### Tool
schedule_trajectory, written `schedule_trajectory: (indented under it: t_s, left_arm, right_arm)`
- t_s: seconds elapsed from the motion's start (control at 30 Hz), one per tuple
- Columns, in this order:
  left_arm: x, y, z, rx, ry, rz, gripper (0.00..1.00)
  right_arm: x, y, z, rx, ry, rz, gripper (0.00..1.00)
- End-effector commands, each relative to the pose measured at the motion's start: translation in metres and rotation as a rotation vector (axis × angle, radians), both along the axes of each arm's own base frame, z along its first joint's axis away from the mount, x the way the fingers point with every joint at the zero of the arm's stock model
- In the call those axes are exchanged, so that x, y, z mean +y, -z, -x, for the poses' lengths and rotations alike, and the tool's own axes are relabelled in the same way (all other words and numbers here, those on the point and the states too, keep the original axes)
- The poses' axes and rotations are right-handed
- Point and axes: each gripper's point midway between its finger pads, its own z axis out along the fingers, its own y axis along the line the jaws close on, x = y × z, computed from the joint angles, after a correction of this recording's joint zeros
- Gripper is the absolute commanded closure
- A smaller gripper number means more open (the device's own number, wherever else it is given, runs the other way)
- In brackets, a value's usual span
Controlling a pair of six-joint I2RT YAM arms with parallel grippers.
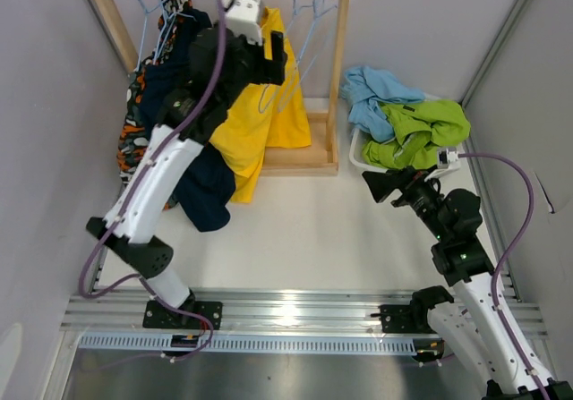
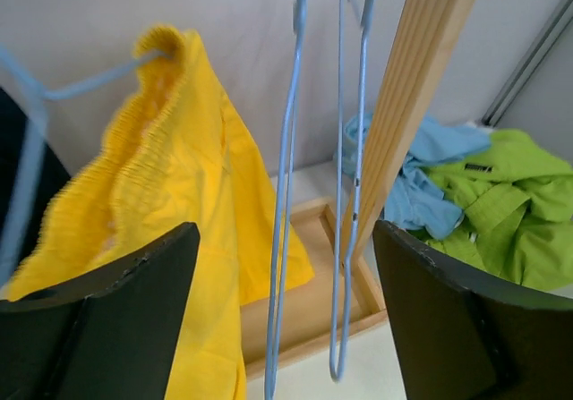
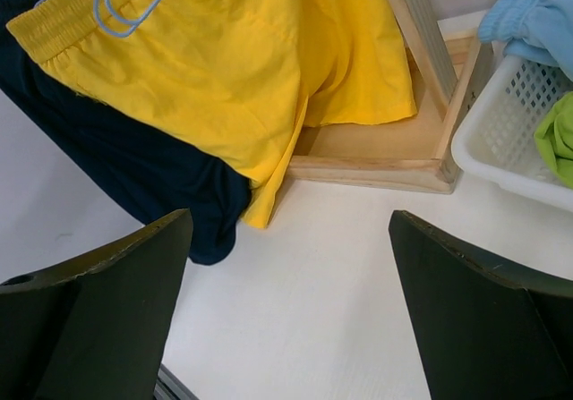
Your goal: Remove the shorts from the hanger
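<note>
Empty hangers hang between my left gripper's fingers, so next my left gripper should shift left in the wrist view onto the near wire of the yellow shorts' hanger [image 2: 34, 145].
Yellow shorts [image 1: 273, 114] hang on a light blue hanger from the wooden rack [image 1: 336, 69]. Dark navy shorts [image 1: 201, 185] and camouflage shorts [image 1: 132, 136] hang to their left. Light blue shorts [image 1: 372, 91] and lime green shorts [image 1: 421, 131] lie in a white basket [image 1: 356, 154] on the right. My left gripper [image 1: 279, 55] is open and raised by the rack; in its wrist view [image 2: 286, 328] two empty blue hangers [image 2: 349, 194] hang between the jaws and the yellow shorts [image 2: 179, 194] are to the left. My right gripper [image 1: 383, 185] is open and empty over the table [image 3: 291, 310].
The rack's wooden base [image 3: 376, 163] and upright post [image 2: 412, 105] stand between the hanging shorts and the basket [image 3: 510, 140]. Grey walls close in on both sides. A metal rail [image 1: 286, 315] runs along the near edge.
</note>
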Motion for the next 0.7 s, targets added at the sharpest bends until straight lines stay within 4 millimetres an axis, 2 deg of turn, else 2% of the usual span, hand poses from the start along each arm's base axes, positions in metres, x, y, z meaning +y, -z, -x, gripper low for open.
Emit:
schedule_trajectory:
  t_s: [0.0,0.1,0.13,0.23,0.3,0.33,0.43,0.67]
  left_arm:
    - [0.050,-0.086,0.051,-0.185,-0.032,0.070,0.14]
    - [0.077,-0.096,0.056,-0.207,-0.098,0.063,0.13]
    - [0.091,-0.093,0.052,-0.197,-0.130,0.052,0.13]
    - [0.110,-0.085,0.043,-0.174,-0.169,0.035,0.13]
    - [0.113,-0.076,0.036,-0.154,-0.166,0.028,0.13]
    - [0.121,-0.071,0.030,-0.143,-0.184,0.025,0.13]
    - [0.126,-0.058,0.013,-0.110,-0.173,0.025,0.14]
    - [0.126,-0.042,-0.014,-0.073,-0.133,0.050,0.15]
  right_arm:
    - [0.003,-0.008,0.003,-0.032,-0.019,-0.034,0.01]
    - [0.004,-0.008,0.006,-0.033,-0.029,-0.043,0.01]
    - [0.004,-0.007,0.006,-0.032,-0.029,-0.043,0.01]
    - [0.003,-0.008,0.009,-0.032,-0.031,-0.043,0.01]
    - [0.002,-0.008,0.011,-0.032,-0.029,-0.040,0.00]
    - [0.002,-0.007,0.011,-0.030,-0.029,-0.040,0.01]
    - [0.002,-0.007,0.013,-0.029,-0.027,-0.039,0.01]
    - [0.000,-0.001,0.013,-0.018,-0.022,-0.032,0.00]
